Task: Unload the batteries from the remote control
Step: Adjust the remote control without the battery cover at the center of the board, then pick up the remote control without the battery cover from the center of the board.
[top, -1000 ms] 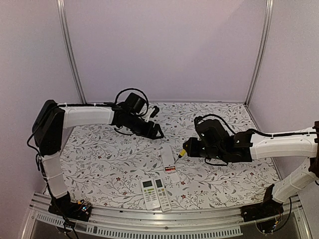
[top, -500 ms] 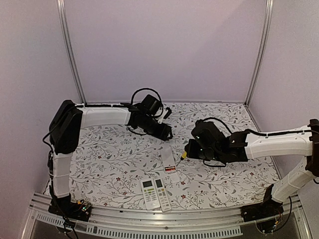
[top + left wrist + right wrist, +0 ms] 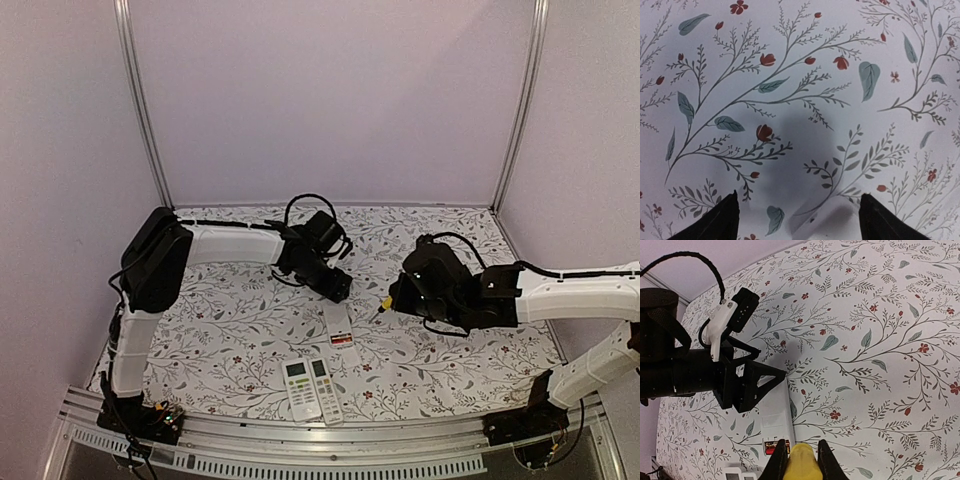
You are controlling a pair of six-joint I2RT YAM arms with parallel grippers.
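Note:
My left gripper needs to move back next, swing the remote's far end (image 3: 333,309) (image 3: 838,218) around, then lower astride it to close, as the open battery bay fills the remote's opposite end.
A white remote control (image 3: 338,322) lies face down in the middle of the table, its battery bay open at the near end. Red-orange batteries (image 3: 343,341) sit in that bay, also seen as batteries (image 3: 773,446) in the right wrist view. My left gripper (image 3: 337,289) hovers open over the remote's far end; a white corner of the remote (image 3: 836,221) shows between its fingers (image 3: 720,222). My right gripper (image 3: 800,442) is shut on a yellow-handled screwdriver (image 3: 802,464), held just right of the remote (image 3: 774,412), near the bay.
Two more white remotes (image 3: 299,387) (image 3: 326,386) lie face up side by side near the front edge. The floral tablecloth (image 3: 220,320) covers the table. Metal posts (image 3: 140,110) and pale walls close in the back and sides.
My left arm has swung right and nearer, bringing its gripper from the back left to the remote's far end. My right gripper with the screwdriver has drawn back a little to the right.

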